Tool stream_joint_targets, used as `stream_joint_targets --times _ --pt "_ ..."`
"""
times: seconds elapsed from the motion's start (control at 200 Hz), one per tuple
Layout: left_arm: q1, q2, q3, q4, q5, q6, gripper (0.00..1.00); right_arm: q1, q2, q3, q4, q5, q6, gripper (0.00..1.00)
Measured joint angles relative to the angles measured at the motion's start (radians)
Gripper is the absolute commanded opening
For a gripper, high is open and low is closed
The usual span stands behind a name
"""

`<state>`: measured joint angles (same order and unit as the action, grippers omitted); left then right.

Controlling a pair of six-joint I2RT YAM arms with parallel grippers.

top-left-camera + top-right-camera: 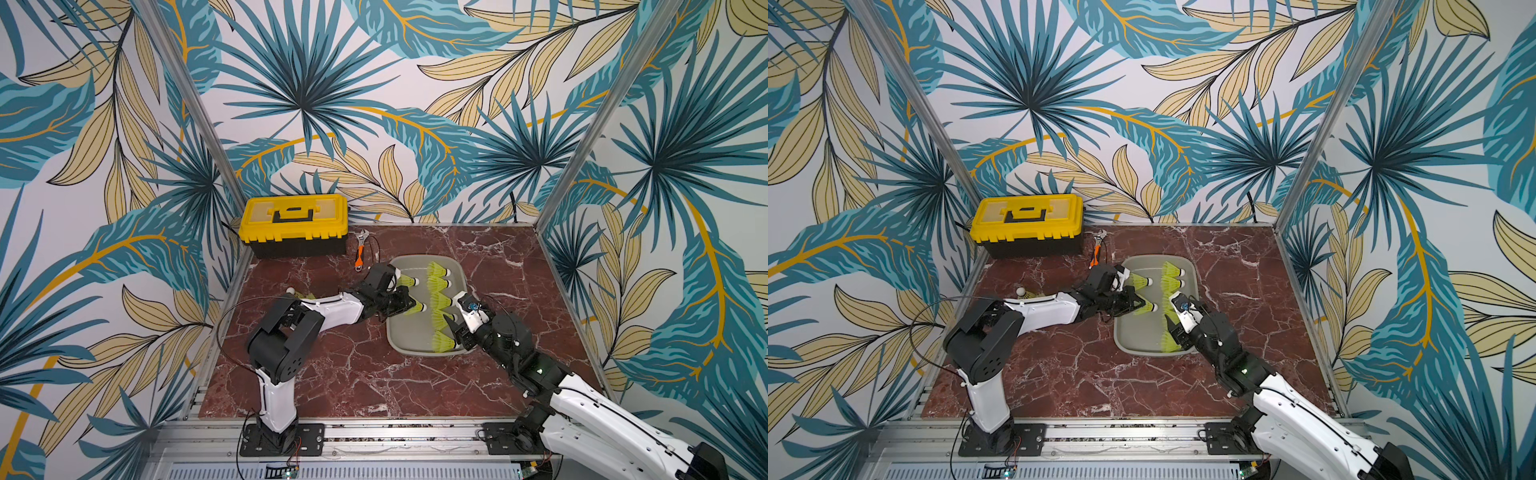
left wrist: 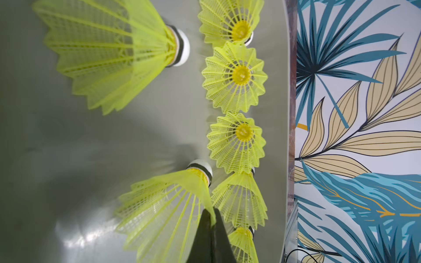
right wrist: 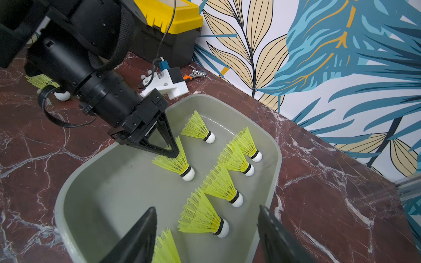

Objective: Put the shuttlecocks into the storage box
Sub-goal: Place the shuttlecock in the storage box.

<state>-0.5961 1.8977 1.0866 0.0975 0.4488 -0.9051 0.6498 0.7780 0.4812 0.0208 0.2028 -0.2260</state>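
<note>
My left gripper moves outward through the box next to the bare bottom [image 1: 411,293] [image 2: 136,131] beside the shuttlecock lying off the row. It then releases the skirt of its shuttlecock there because that spot is empty.
The grey storage box [image 1: 392,332] [image 1: 1119,334] lies right of the table's middle. Several neon yellow-green shuttlecocks [image 1: 438,270] [image 3: 230,157] lie inside it, most in a row along its right wall. My left gripper [image 1: 409,305] [image 2: 210,216] [image 3: 175,154] reaches over the box's left rim, shut on the skirt edge of one shuttlecock [image 2: 173,205] [image 3: 177,164], whose white tip hangs low over the box floor. My right gripper [image 1: 451,328] [image 3: 207,207] stands open over the box's near end, holding nothing. One more shuttlecock [image 1: 297,293] [image 1: 1027,293] lies on the table behind the left arm.
A yellow-lidded black toolbox [image 1: 295,224] stands at the back left corner. An orange-handled wrench [image 1: 360,251] lies between it and the box. Patterned walls and metal posts close in the red marble table [image 1: 353,382] on three sides.
</note>
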Motion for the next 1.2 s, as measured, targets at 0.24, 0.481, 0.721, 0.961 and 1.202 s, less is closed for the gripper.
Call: stream_joint_targets --times 0.24,0.481,0.721,0.961,1.202 --pt "0.036 0.035 0.053 -0.017 -0.004 0.023 0.0 0.0 0.0 -0.012 -0.004 0.003 0.013 0.7" --pt "0.045 0.042 0.096 -0.058 -0.005 0.05 0.0 0.0 0.01 -0.013 -0.004 0.008 0.017 0.7" --pt "0.048 0.042 0.134 -0.114 -0.026 0.084 0.0 0.0 0.013 -0.019 -0.003 0.018 0.017 0.7" --pt "0.055 0.051 0.159 -0.166 -0.045 0.106 0.0 0.0 0.002 -0.037 -0.004 0.026 0.021 0.7" --pt "0.06 0.085 0.216 -0.207 -0.053 0.124 0.0 0.0 -0.015 -0.044 -0.004 0.035 0.024 0.7"
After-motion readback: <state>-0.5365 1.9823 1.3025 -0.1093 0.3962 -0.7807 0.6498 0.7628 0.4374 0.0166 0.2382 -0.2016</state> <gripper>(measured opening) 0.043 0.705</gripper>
